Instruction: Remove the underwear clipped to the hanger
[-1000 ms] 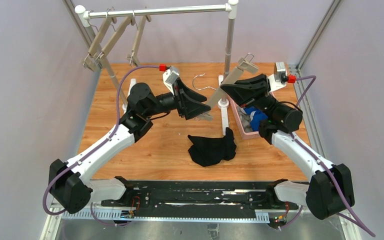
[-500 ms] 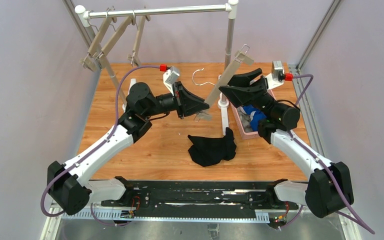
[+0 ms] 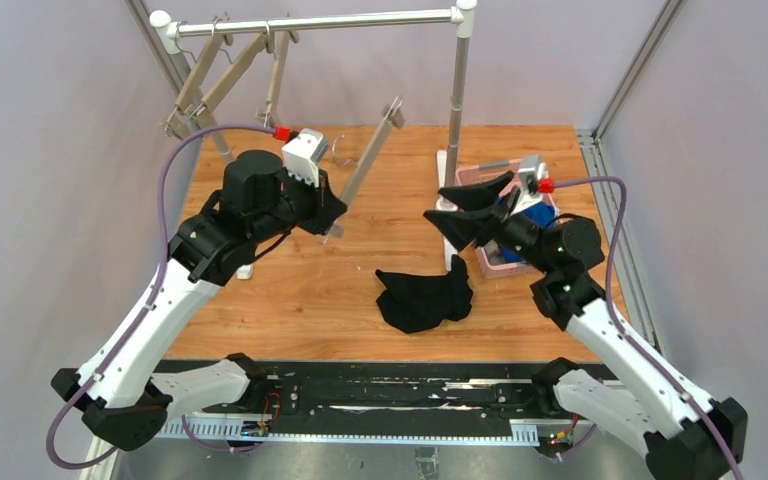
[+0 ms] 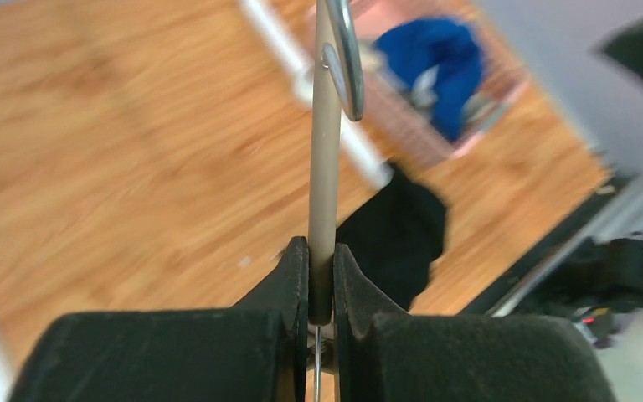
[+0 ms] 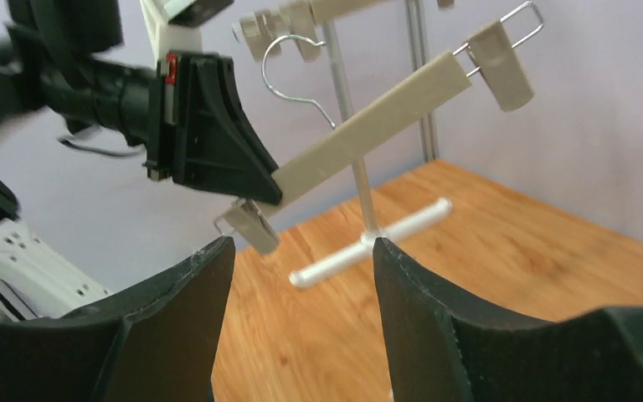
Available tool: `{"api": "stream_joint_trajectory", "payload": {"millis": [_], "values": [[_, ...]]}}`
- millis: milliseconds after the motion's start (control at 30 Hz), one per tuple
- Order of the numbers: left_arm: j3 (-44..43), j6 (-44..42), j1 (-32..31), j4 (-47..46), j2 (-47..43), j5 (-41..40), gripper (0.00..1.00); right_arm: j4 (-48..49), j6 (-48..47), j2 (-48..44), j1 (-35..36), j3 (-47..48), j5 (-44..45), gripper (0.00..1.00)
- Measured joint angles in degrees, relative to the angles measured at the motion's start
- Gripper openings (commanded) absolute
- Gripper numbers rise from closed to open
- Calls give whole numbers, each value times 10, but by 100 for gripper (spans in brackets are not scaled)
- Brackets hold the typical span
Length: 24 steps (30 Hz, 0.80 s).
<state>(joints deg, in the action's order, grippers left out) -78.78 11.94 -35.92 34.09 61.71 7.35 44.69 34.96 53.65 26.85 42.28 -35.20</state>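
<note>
The black underwear lies unclipped on the tabletop, so my right gripper will turn downward and lower back onto the underwear's end away from the basket.
A plain black underwear (image 3: 425, 295) lies crumpled on the wooden table, free of any clip. A bright blue underwear (image 3: 513, 215) sits in the pink basket (image 3: 487, 262). My left gripper (image 3: 332, 222) is shut on the lower end of a beige clip hanger (image 3: 368, 160), which it holds tilted in the air with nothing clipped to it. In the left wrist view the hanger bar (image 4: 325, 167) stands pinched between the jaws of the left gripper (image 4: 322, 268). My right gripper (image 3: 435, 203) hangs open and empty beside the basket, apart from the hanger (image 5: 385, 117).
A metal clothes rack with its rail (image 3: 320, 22) and post (image 3: 457, 90) stands at the back. Several more beige hangers (image 3: 210, 80) hang at the rail's left end. The rack's white foot (image 5: 368, 243) lies on the table ahead of the right gripper.
My left gripper closed on the hanger and swung it up and to the left. My right gripper let go of the hanger's other end, opened, and moved lower beside the basket.
</note>
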Motion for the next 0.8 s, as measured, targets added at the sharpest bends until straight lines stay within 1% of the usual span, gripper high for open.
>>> {"api": "stream_joint_trajectory", "payload": {"millis": [33,67,133,267,367,433,533,667,800], "values": [[-10,-10,1,42,3,-32,0,-47,-33,-17,17,0,22,61],[-16,-17,1,79,7,-58,0,-114,-81,-37,46,2,58,59],[-20,-30,1,136,19,-100,0,-221,-155,-56,100,4,116,56],[-39,-45,3,212,60,-132,0,-381,-241,-50,178,5,212,56],[-75,-57,14,238,97,-134,0,-479,-277,-10,224,0,272,56],[-104,-62,39,247,120,-123,0,-523,-291,22,252,-4,300,56],[-145,-66,77,254,148,-108,0,-558,-301,78,292,-5,339,56],[-200,-68,101,257,177,-95,0,-565,-303,155,324,-4,360,57],[-250,-68,111,258,195,-72,0,-566,-297,246,335,12,370,55]]}}
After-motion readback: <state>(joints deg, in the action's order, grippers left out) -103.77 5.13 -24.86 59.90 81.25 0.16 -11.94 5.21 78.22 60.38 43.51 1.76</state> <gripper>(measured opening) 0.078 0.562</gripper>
